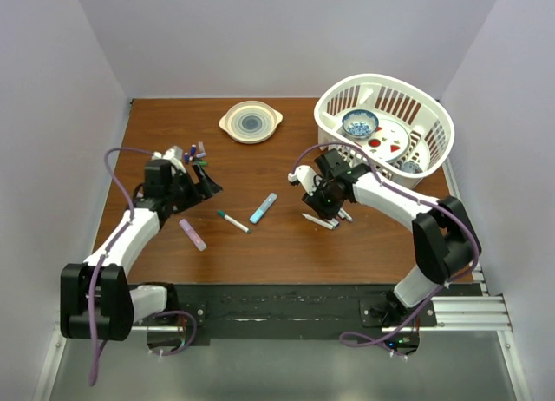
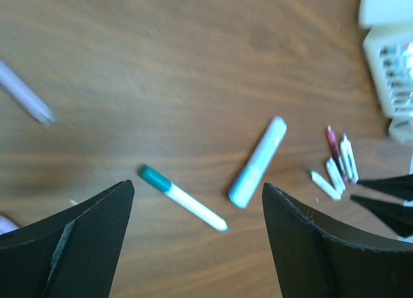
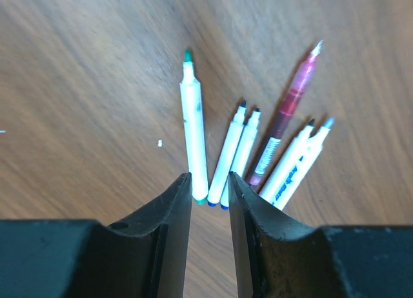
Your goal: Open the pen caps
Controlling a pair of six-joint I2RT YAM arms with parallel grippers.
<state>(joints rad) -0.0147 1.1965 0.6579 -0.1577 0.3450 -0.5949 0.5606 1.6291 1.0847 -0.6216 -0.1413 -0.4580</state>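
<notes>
Next, the left gripper brings the fingers down and back to close around the teal cap [image 2: 155, 178], which lies below and slightly back, still on its white marker.
A small pile of loose pen caps [image 1: 192, 153] in blue, purple and green lies at the back left, just behind my left gripper [image 1: 205, 180]. In the left wrist view that gripper [image 2: 197, 185] is wide open and empty above the table. Below it lie a white marker with a teal cap [image 2: 155, 177] and a light blue capped marker [image 2: 258, 161]. A purple capped pen [image 1: 192, 234] lies near the left arm. My right gripper [image 3: 210, 178] has a narrow empty gap, its tips at the butt ends of several uncapped pens [image 3: 242, 149], which also show in the top view [image 1: 325, 219].
A white basket [image 1: 434, 115] holding a blue bowl [image 1: 359, 121] and a plate stands at the back right, close behind the right arm. A cream lidded dish [image 1: 250, 121] sits at the back centre. Grey walls close in on three sides.
</notes>
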